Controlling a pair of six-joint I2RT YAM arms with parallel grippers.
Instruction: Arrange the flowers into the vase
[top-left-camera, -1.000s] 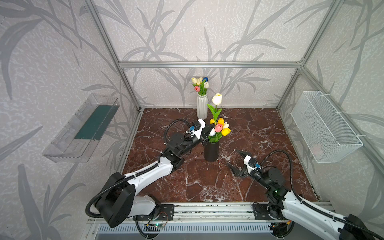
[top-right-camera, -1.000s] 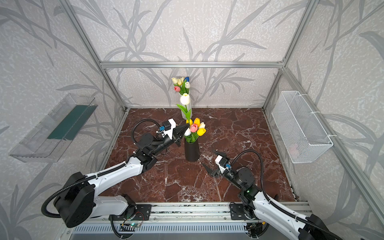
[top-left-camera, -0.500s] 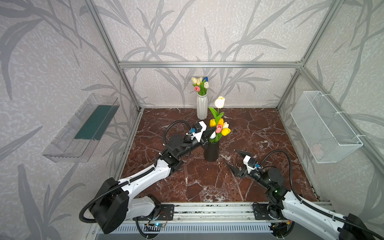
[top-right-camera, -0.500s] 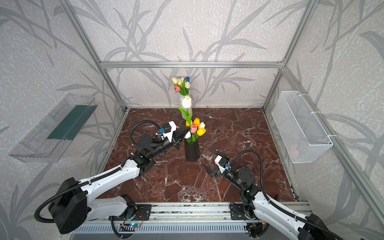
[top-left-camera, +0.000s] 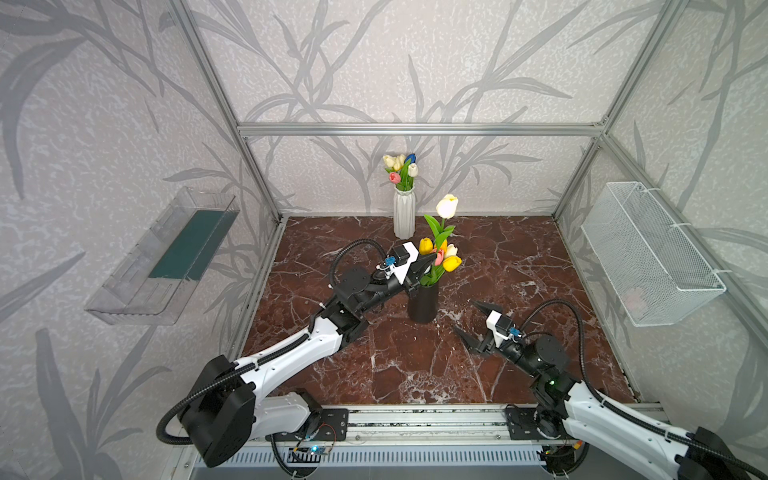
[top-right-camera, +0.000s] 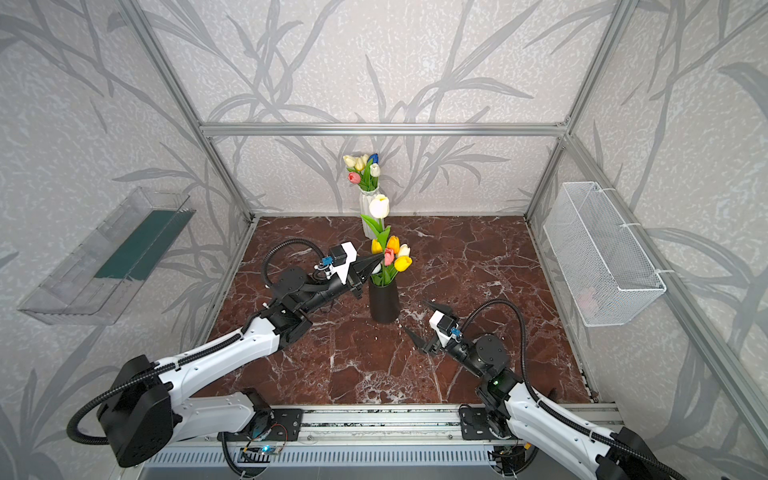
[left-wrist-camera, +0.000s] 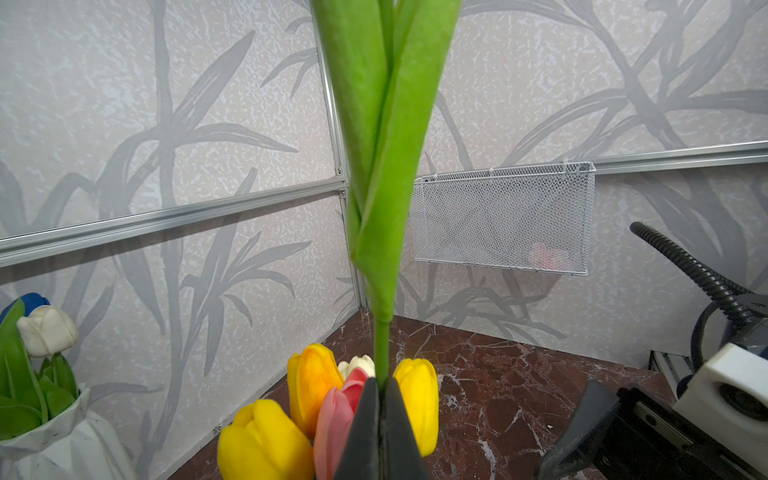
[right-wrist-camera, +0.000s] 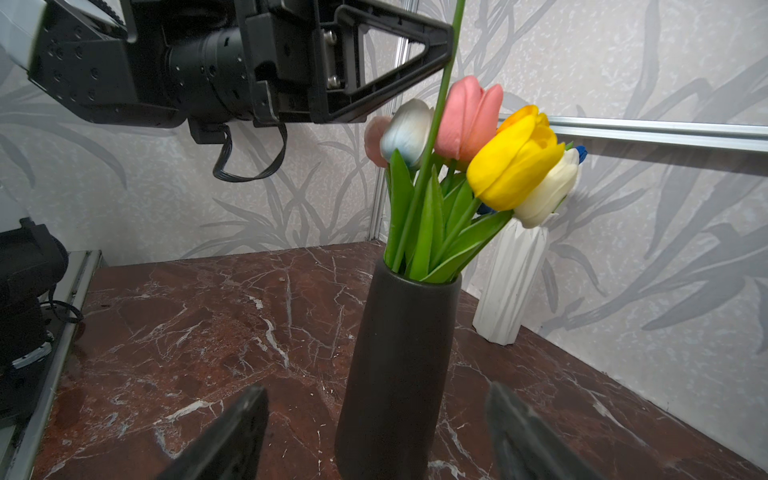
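Note:
The left gripper eases slightly down toward the vase's opening below it next and releases the green stem, since that stem already runs into the vase.
A black vase stands mid-floor and holds several tulips with yellow, orange, pink and white heads. My left gripper is shut on the green stem of a taller white tulip, just above the other heads. In the right wrist view that stem runs down into the vase mouth. My right gripper is open and empty, low and to the right of the vase, facing it.
A white ribbed vase with more tulips stands at the back wall. A clear plastic shelf hangs on the left wall, a white wire basket on the right wall. A metal rail runs along the front.
My left arm has reached further towards the black vase, and the white tulip in it has moved right and down. The right arm has not moved.

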